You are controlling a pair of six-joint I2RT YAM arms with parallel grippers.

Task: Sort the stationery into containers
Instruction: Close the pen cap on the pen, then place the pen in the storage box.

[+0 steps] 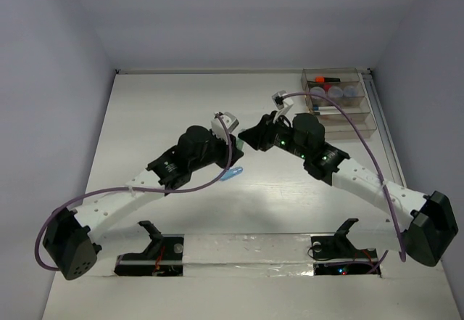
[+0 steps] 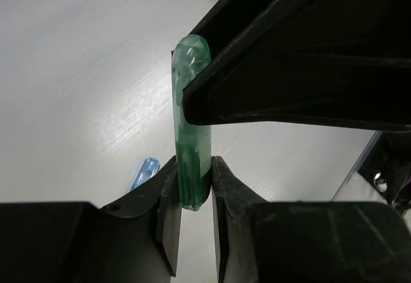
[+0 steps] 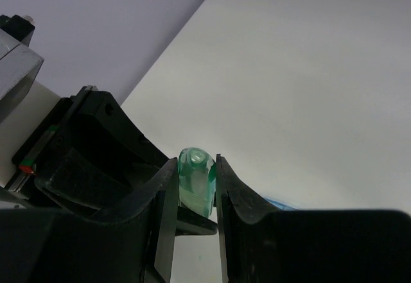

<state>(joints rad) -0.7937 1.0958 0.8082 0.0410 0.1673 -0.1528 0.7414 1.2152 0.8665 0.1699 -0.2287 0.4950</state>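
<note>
The pale green highlighter goes to the right in the top view next in my right gripper, over the organiser's front section (image 1: 349, 125) for release, since free room shows there.
A pale green highlighter (image 2: 191, 135) is held off the table between both grippers at the table's middle. My left gripper (image 2: 192, 190) is shut on its lower end. My right gripper (image 3: 196, 183) is shut on its rounded cap end (image 3: 195, 171); its finger crosses the highlighter in the left wrist view. In the top view the left gripper (image 1: 233, 134) and the right gripper (image 1: 251, 137) meet tip to tip, and a bit of the highlighter shows there. A light blue highlighter (image 1: 233, 174) lies on the table just below them; it also shows in the left wrist view (image 2: 144, 172).
The clear stepped organiser (image 1: 365, 102) stands at the back right. It holds an orange-black highlighter (image 1: 324, 80), small round pots (image 1: 339, 92) and a thin white pen (image 1: 330, 109). Each arm's cable loops above the table.
</note>
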